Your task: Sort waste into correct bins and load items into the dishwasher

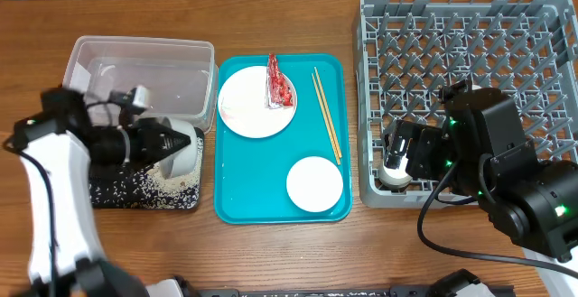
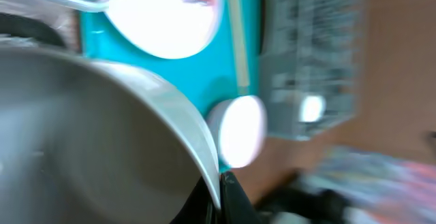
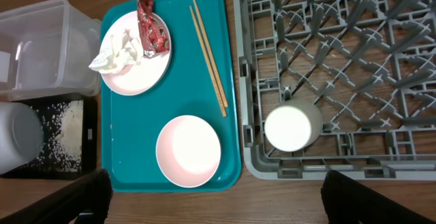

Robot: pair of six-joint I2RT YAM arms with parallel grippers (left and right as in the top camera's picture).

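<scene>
The rice lies on the black tray, so the small white bowl goes to the teal tray in my left gripper next. The bowl levels out there and comes down beside the pink bowl.
My left gripper is shut on the rim of the small white bowl and holds it tilted over the black tray, which has white rice grains spread on it. In the left wrist view the rim sits between the fingers. My right gripper is open and empty, above the near left corner of the grey dish rack. The tiny white cup stands in that corner. The white plate carries the napkin and the red wrapper.
The teal tray also holds the chopsticks and the pink bowl. The clear tub stands behind the black tray, at the far left.
</scene>
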